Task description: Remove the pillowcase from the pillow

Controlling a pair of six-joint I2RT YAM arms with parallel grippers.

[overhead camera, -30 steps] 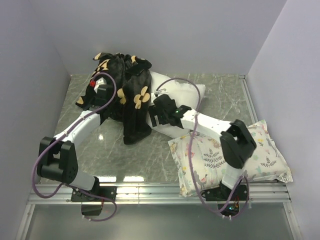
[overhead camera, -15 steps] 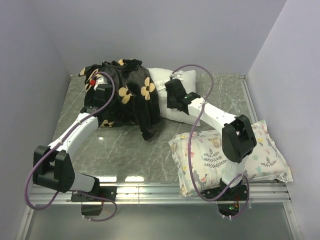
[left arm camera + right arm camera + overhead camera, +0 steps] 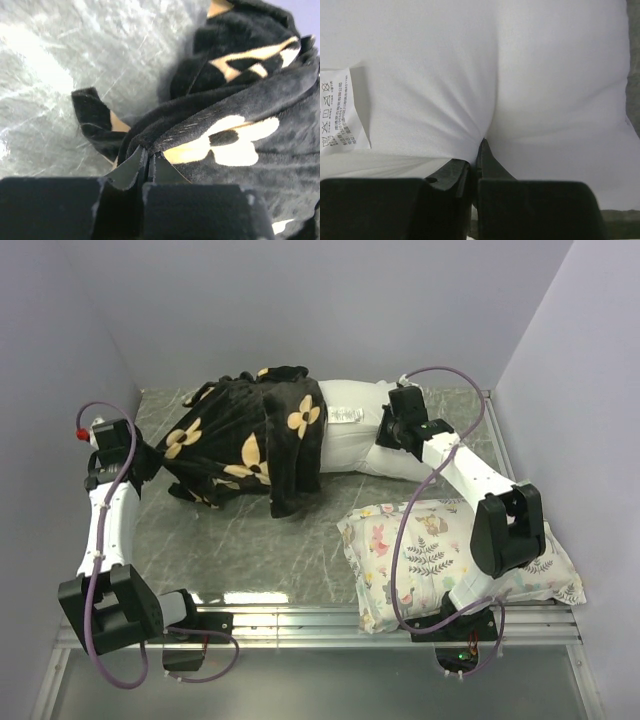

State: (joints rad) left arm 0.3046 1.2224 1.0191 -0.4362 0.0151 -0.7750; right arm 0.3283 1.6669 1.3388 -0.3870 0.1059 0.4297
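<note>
The black pillowcase (image 3: 250,440) still covers the other end of the pinched white pillow (image 3: 377,438). Next I will pull my right gripper slightly to the right in the top view and then release the pillow.
The black pillowcase (image 3: 250,440) with tan flower motifs is stretched across the left part of the table and still covers the left end of the white pillow (image 3: 355,435). My left gripper (image 3: 140,462) is shut on the pillowcase's left edge; the left wrist view shows its jaws pinched on a fold of black fabric (image 3: 200,115). At the pillow's right end my right gripper (image 3: 385,430) is shut, and the right wrist view shows a pinch of white pillow (image 3: 520,75) between its jaws, with a care tag (image 3: 337,115) to the left.
A white pillow with pastel floral print (image 3: 450,550) lies at the front right, under the right arm. Grey walls close in the marble table (image 3: 240,550) at the back and both sides. A metal rail (image 3: 300,625) runs along the near edge.
The right gripper moved right along the pillow and shut on its right end. The left arm pulled the pillowcase leftward, stretching it flat and baring more white pillow.
</note>
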